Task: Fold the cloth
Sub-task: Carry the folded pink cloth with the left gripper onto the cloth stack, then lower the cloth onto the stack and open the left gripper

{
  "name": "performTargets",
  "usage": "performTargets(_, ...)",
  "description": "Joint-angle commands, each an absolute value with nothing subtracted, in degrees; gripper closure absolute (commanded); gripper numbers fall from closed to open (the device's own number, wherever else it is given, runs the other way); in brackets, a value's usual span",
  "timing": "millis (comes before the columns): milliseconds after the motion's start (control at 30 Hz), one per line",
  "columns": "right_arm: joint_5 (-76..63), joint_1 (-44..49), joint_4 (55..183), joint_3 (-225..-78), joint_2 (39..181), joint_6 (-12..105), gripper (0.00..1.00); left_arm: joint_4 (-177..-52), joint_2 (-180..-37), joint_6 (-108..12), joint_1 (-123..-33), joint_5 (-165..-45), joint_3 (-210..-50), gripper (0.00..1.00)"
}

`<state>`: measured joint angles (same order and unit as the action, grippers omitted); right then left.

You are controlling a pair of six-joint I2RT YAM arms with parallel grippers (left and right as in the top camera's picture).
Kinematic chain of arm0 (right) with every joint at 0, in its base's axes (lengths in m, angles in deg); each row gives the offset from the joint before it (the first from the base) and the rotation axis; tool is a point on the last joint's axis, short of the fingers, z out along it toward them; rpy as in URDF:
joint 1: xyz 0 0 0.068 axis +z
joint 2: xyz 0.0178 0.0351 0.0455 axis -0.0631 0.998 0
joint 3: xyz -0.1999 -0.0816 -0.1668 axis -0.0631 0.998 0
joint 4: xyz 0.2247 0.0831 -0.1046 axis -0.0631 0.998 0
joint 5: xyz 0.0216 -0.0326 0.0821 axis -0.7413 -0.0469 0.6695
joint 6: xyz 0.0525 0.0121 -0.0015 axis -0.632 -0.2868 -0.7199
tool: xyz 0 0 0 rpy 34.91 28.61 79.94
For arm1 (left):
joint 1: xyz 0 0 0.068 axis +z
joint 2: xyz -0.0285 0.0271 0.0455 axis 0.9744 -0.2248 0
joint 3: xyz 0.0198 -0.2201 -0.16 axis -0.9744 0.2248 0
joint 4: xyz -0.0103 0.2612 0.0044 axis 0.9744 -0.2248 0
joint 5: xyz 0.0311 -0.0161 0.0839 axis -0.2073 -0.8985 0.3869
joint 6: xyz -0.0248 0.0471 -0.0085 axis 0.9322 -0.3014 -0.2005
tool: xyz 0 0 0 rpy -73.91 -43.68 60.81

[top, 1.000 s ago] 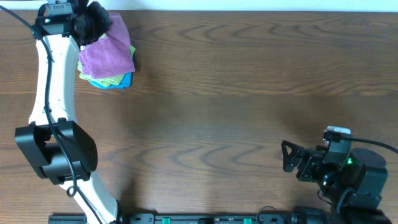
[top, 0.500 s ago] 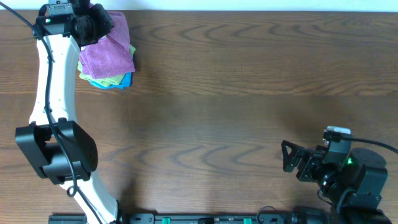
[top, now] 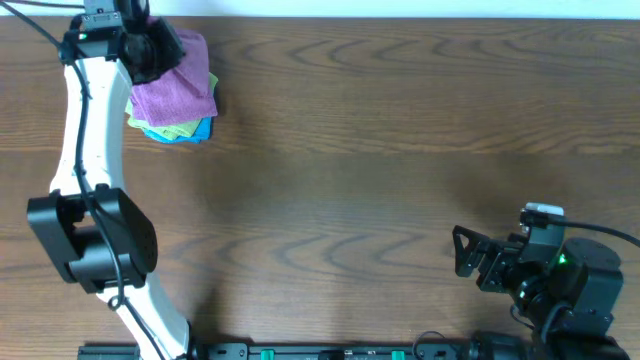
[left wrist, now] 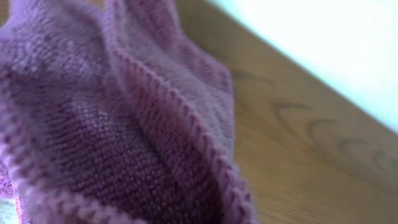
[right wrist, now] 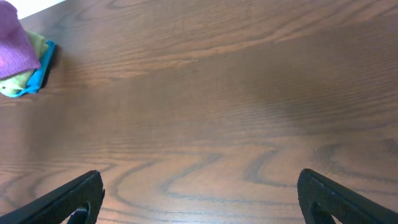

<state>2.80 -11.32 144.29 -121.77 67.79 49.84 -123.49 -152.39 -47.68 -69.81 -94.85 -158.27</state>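
Note:
The pile's near side lies lower and back from my left gripper, so my left gripper will next come back and down onto that side to release the purple cloth (top: 178, 88).
The purple cloth (top: 178, 88) lies on top of a small pile at the table's far left corner. My left gripper (top: 150, 50) is shut on its far left edge, which is bunched up under the fingers. In the left wrist view the cloth (left wrist: 124, 124) fills most of the frame with raised folds and hides the fingers. It also shows at the far left of the right wrist view (right wrist: 15, 50). My right gripper (top: 462, 252) rests near the front right of the table, open with nothing between its fingers (right wrist: 202, 202).
Under the purple cloth lie a green cloth (top: 172, 130) and a blue cloth (top: 198, 130), their edges sticking out at the front. The table's back edge (top: 400, 17) runs just behind the pile. Bare wood (top: 350, 180) spans the middle.
The left gripper has shifted slightly while holding the cloth, drawing its far edge a little toward the front and bunching it. The right arm has not moved.

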Motion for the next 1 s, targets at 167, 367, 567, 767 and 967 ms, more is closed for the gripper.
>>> performTargets(167,2.6,-11.6,144.4,-121.5,67.6,48.8,0.01,-126.7,-158.1,-50.6,-67.7,-90.0,-157.7,0.94)
performTargets(367,2.6,-11.6,144.4,-121.5,67.6,48.8,0.01,-129.5,-160.4,-50.6,-66.4,-85.9,-157.5,0.94)
performTargets(567,2.6,-11.6,144.4,-121.5,67.6,48.8,0.01,-130.4,-160.6,-52.4,-65.0,-83.9,-157.5,0.78)
performTargets(767,2.6,-11.6,144.4,-121.5,67.6,48.8,0.01,-131.4,-160.6,-53.8,-63.9,-83.2,-157.5,0.41)
performTargets(967,2.6,-11.6,144.4,-121.5,67.6,48.8,0.01,-132.6,-160.5,-54.4,-63.0,-83.1,-157.6,0.13)
